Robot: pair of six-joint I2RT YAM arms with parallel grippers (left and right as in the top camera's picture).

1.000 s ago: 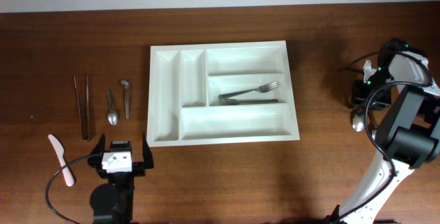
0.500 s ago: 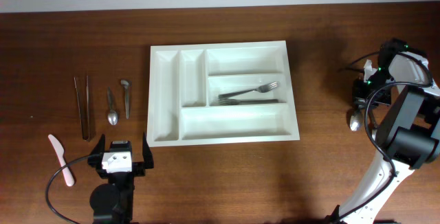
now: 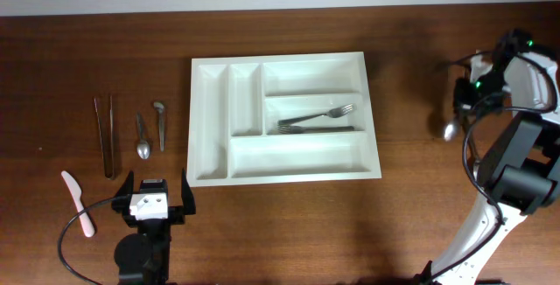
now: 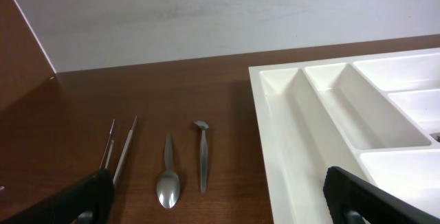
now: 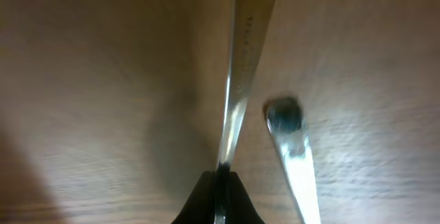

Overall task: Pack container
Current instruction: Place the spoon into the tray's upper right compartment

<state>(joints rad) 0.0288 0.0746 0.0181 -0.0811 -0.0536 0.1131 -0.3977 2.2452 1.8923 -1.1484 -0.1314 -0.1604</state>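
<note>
The container's far long section [image 3: 312, 78] is empty. My right gripper needs to lift the spoon, turn it lengthwise over the container, and then lower it into that section.
The container [image 3: 284, 59], a white tray with five compartments, lies mid-table and holds forks [image 3: 317, 119] in its middle long compartment. At the far right my right gripper [image 3: 465, 101] is shut on the handle of a metal spoon [image 3: 450, 130], held above the wood. In the right wrist view the jaws [image 5: 221, 180] pinch that spoon's handle [image 5: 245, 59] edge-on. My left gripper [image 3: 156, 199] stands open near the front left, nothing between its fingers. In the left wrist view, the left gripper [image 4: 220, 203] faces the container's left wall [image 4: 285, 135].
Left of the container lie long tweezers [image 3: 105, 136], a small spoon [image 3: 143, 139], a short metal utensil [image 3: 159, 124] and a pink-and-white spatula [image 3: 77, 202]. Another metal utensil [image 5: 292, 148] lies on the wood beside the held spoon. The right arm's base stands at the front right.
My right gripper has shut on the spoon and raised it, carrying it towards the far side of the table. The left arm has not moved.
</note>
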